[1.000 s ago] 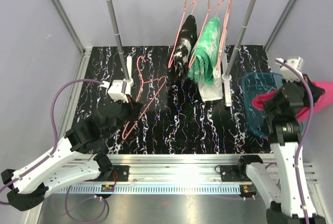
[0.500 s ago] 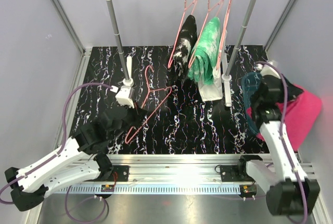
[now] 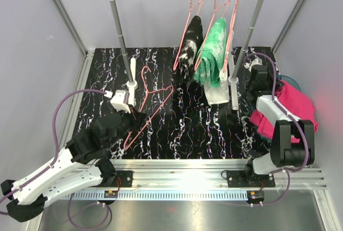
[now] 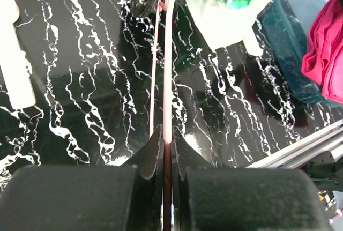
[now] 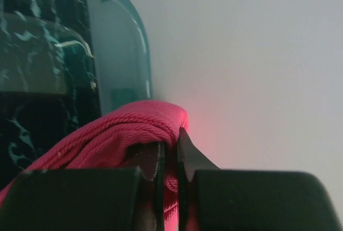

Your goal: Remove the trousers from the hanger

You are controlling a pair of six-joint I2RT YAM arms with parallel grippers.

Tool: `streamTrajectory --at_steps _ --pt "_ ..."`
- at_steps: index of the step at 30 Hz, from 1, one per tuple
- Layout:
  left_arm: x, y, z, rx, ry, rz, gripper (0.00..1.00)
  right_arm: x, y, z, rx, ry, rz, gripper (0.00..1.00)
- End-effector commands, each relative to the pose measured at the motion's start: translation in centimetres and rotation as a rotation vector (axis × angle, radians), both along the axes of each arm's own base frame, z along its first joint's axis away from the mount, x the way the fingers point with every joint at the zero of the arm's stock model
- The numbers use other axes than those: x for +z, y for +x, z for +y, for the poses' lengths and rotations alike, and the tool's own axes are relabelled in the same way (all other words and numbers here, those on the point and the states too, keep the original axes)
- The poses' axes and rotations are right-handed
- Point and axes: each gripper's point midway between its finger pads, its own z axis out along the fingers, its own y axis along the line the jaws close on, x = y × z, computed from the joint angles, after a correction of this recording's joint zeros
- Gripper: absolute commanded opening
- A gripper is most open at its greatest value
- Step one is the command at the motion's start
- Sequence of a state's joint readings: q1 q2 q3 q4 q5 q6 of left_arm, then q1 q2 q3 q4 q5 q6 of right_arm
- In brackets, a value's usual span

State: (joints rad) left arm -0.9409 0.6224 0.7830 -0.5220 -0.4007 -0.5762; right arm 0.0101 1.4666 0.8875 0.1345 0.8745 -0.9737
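I will next lower my right gripper toward the teal basket's far end (image 3: 290, 82) (image 5: 67, 54) below it and let go of the magenta fold, because the trousers already hang over the basket.
The black marbled trousers (image 3: 188, 46) and the green tie-dye trousers (image 3: 213, 51) hang on pink hangers on the rail. The magenta trousers (image 3: 289, 105) lie over the teal basket (image 3: 293, 79) at the right. My right gripper (image 3: 272, 89) is shut on a fold of the magenta cloth (image 5: 107, 134), as the right wrist view (image 5: 170, 140) shows. My left gripper (image 3: 134, 121) is shut on an empty pink hanger (image 3: 153, 97) and holds it tilted above the table. In the left wrist view (image 4: 167, 140) the hanger's rod (image 4: 168, 54) runs between the fingers.
The rack's two posts (image 3: 120, 43) (image 3: 244, 54) stand on the black marbled table. A white cloth (image 3: 217, 94) hangs below the green pair. A third pink hanger (image 3: 233, 27) hangs at the rail's right end. Grey walls close in on both sides.
My right arm has swung from the far right back and left beside the right post, dragging the magenta trousers onto the basket. My left gripper has shifted slightly with the hanger.
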Motion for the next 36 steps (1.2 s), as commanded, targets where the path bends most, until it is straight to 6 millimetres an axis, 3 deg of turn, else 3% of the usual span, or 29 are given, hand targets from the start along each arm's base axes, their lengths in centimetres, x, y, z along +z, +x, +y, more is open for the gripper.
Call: streamTrajectory --at_steps 1,3,7,10,11,13,17,19,20,22,25,26,27,30,33,34,36 --pt "2.7 0.4 0.3 0.028 -0.053 -0.055 0.00 0.1 4.0 1.3 0.097 0.094 -0.106 0.00" --pt "3.0 0.4 0.4 0.029 -0.052 -0.056 0.00 -1.1 5.0 1.9 0.137 0.120 -0.091 0.00" --pt "3.2 0.3 0.7 0.033 -0.042 -0.054 0.00 -5.6 6.5 4.0 0.231 0.263 -0.003 0.00" --pt "3.3 0.3 0.9 0.042 -0.036 -0.059 0.00 -8.1 6.5 6.4 0.302 0.415 0.040 0.00" --pt "3.2 0.3 1.0 0.043 -0.032 -0.056 0.00 -8.9 5.9 5.8 0.284 0.461 0.066 0.00" --pt "3.4 0.3 1.0 0.041 -0.038 -0.058 0.00 -11.3 4.8 8.9 0.351 0.665 0.156 0.00" --pt "3.6 0.2 0.9 0.036 -0.039 -0.053 0.00 -11.2 5.4 8.2 0.214 0.756 0.084 0.06" --pt "4.1 0.1 1.0 0.036 -0.045 -0.057 0.00 -11.2 5.1 7.3 0.134 0.747 0.048 0.24" --pt "4.1 0.1 1.1 0.037 -0.041 -0.057 0.00 -10.8 5.2 7.0 0.105 0.751 0.015 0.38" --pt "4.4 0.1 1.4 0.039 -0.032 -0.065 0.00 -9.8 5.2 6.6 0.062 0.794 -0.057 0.50" --pt "4.5 0.3 1.6 0.047 0.008 -0.066 0.00 -6.4 5.1 6.7 0.013 0.949 -0.213 0.58" --pt "5.2 0.4 1.8 0.055 0.006 -0.074 0.00 -5.5 4.9 6.9 -0.003 1.002 -0.255 0.65" --pt "5.4 0.5 1.7 0.054 0.022 -0.075 0.00 -3.7 4.6 7.2 -0.025 1.070 -0.330 0.69" --pt "6.5 0.6 2.1 0.067 0.032 -0.085 0.00 -1.3 2.9 6.8 -0.091 1.145 -0.427 0.74" --pt "7.4 0.7 2.3 0.076 0.035 -0.094 0.00 -1.3 0.4 4.6 -0.210 1.073 -0.506 0.75" --pt "7.6 0.7 2.3 0.075 0.035 -0.095 0.00 -2.3 -0.7 3.2 -0.281 1.019 -0.526 0.80" --pt "8.2 0.7 2.2 0.070 0.022 -0.102 0.00 -4.1 -1.6 1.6 -0.363 1.035 -0.552 0.80"
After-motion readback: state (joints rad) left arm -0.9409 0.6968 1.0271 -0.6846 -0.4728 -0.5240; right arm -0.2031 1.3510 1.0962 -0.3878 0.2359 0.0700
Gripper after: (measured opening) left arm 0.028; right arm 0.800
